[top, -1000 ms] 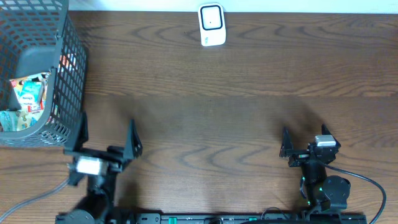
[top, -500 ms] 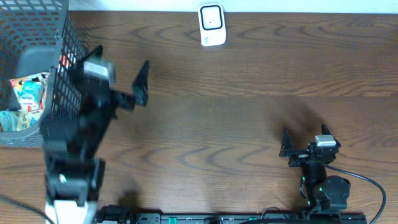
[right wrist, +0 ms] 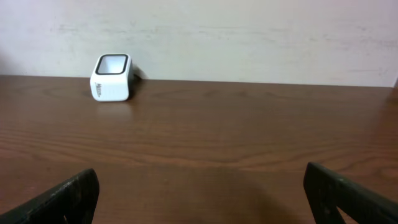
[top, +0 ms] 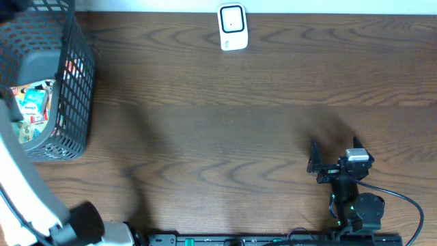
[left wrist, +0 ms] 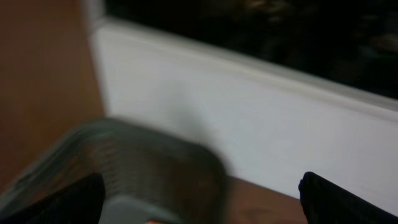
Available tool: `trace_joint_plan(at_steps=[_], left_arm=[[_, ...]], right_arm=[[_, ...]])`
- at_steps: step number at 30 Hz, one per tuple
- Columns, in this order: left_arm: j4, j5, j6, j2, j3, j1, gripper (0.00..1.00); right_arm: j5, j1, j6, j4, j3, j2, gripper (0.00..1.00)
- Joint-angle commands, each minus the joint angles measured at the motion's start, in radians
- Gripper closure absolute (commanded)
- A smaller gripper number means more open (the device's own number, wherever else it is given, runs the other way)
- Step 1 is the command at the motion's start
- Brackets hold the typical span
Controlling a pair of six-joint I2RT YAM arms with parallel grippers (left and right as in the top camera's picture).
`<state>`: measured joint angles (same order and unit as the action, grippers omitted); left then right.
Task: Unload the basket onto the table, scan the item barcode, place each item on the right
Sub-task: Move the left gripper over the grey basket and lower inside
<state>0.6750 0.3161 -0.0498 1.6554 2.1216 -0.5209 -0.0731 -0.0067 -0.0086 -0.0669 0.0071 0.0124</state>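
My left gripper will tilt downward and go down into the mesh basket [top: 76, 89] onto the teal packet [top: 34, 102], because that packet is on top of the others.
Colourful snack packets [top: 31, 102] lie inside the dark mesh basket [top: 76, 89] at the table's far left. The white barcode scanner [top: 232, 27] stands at the back edge, and it also shows far left in the right wrist view [right wrist: 112, 77]. My left arm [top: 17, 184] is raised close to the overhead camera as a blurred white shape. Its gripper [left wrist: 199, 196] is open and empty above the basket's rim [left wrist: 155, 152]. My right gripper [top: 333, 153] rests open and empty at the front right, facing the scanner [right wrist: 200, 180].
Bare dark wooden table [top: 225, 123] spans from the basket to the right arm. A white wall [right wrist: 249, 31] rises behind the table's back edge. The left wrist view is heavily blurred.
My left arm swung from the front-left of the table up and over toward the basket, now high near the camera. The right arm has not moved.
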Motion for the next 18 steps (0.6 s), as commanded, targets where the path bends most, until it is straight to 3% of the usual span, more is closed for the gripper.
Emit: trace_joint_plan(at_steps=[1, 7, 11, 18], left_arm=[[0.044, 0.000, -0.021, 0.097, 0.011, -0.096, 0.02], [0.179, -0.015, 0.215, 0.232, 0.009, -0.155, 0.02], [0.232, -0.101, 0.250, 0.335, 0.005, -0.146, 0.02], [0.247, -0.112, 0.314, 0.410, -0.104, -0.127, 0.06]], right_arm=[[0.004, 0.008, 0.000, -0.004, -0.002, -0.006, 0.01], [0.004, 0.008, 0.000, -0.004, -0.002, -0.006, 0.01], [0.004, 0.008, 0.000, -0.004, -0.002, -0.006, 0.01], [0.004, 0.008, 0.000, -0.004, -0.002, -0.006, 0.01]])
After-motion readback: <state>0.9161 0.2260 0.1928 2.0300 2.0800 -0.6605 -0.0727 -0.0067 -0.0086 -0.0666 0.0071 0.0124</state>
